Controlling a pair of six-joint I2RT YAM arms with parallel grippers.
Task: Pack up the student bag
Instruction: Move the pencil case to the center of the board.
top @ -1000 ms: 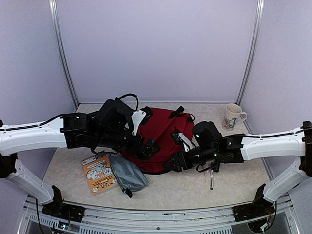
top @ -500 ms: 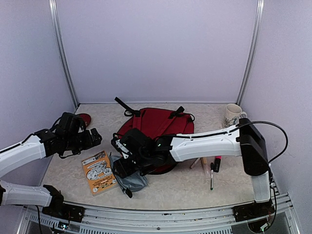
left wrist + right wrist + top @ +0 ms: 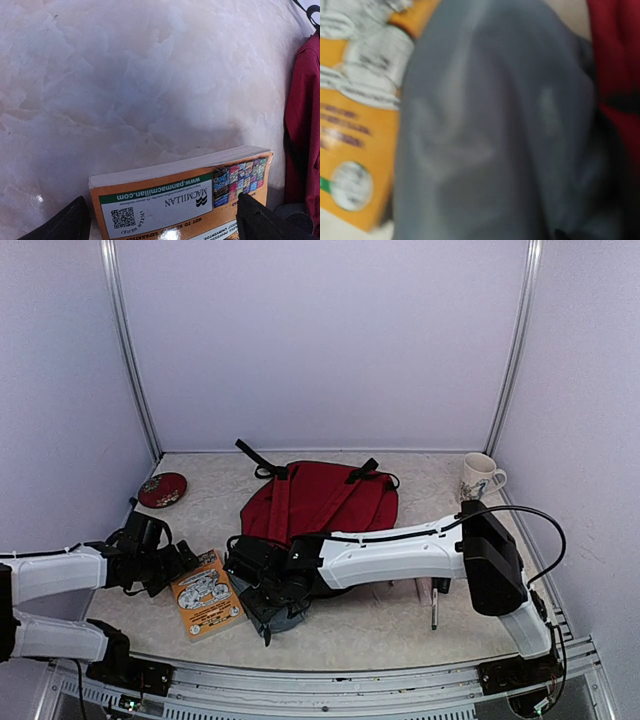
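Note:
The book's opposite edge already has my left gripper at it. My right gripper should move the grey-blue pouch to the right, away from the book, next and then go onto the book's edge (image 3: 237,600) (image 3: 394,145) facing that pouch.
The dark-red student bag (image 3: 322,502) lies in the middle of the table, black straps at its far end; its edge shows in the left wrist view (image 3: 303,125). My left gripper (image 3: 183,562) is open, low at the left edge of an orange paperback book (image 3: 207,592); in the left wrist view its fingers (image 3: 67,225) stand either side of the book (image 3: 182,200). My right arm reaches across the bag's near edge, and my right gripper (image 3: 256,582) is down on a grey-blue pouch (image 3: 278,612). The blurred pouch (image 3: 495,130) fills the right wrist view and hides the jaws.
A red round case (image 3: 162,489) lies at the back left. A printed mug (image 3: 480,478) stands at the back right. Pens (image 3: 435,598) lie right of the bag. Walls close in the table on three sides.
Both arms have left the bag. My left arm has swung to the near left, down to the book. My right arm has reached left and settled lower over the pouch.

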